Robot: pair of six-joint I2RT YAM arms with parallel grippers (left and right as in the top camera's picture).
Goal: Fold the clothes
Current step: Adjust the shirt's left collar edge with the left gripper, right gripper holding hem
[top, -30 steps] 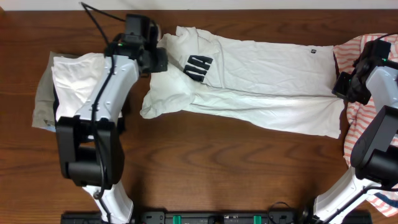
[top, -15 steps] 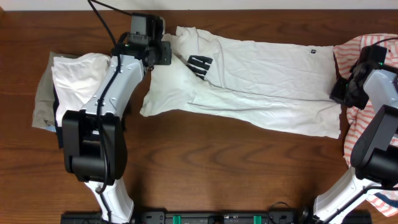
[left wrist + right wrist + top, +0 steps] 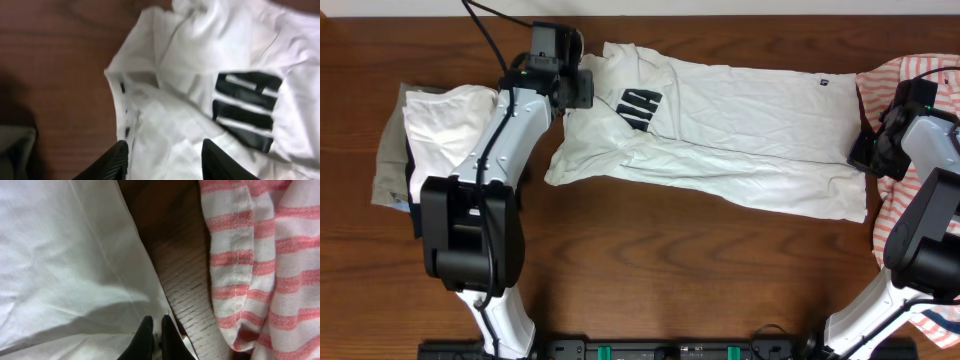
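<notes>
I will next move my right gripper slightly outward along the shirt's side edge and then let go of the shirt's hem (image 3: 857,168) (image 3: 161,336), because the folded piece of cloth covers only the near part of the shirt.
A white T-shirt (image 3: 740,130) with a black print (image 3: 638,106) lies spread across the wooden table, partly folded lengthwise. My left gripper (image 3: 578,92) is open over its left end near the collar; in the left wrist view the open fingers (image 3: 162,160) straddle white cloth (image 3: 170,115) beside the print (image 3: 245,107). My right gripper (image 3: 865,152) is shut on the shirt's right edge; in the right wrist view its fingers (image 3: 154,335) pinch the white hem (image 3: 75,255).
A red-and-white striped garment (image 3: 910,120) lies at the right edge, also in the right wrist view (image 3: 260,255). A folded white garment (image 3: 440,130) on grey cloth (image 3: 388,165) lies at the left. Bare wood (image 3: 670,270) runs along the front.
My left gripper moved a little to the back at the shirt's collar end, then eased slightly. The shirt's left part shifted. My right gripper slid a little down the right edge.
</notes>
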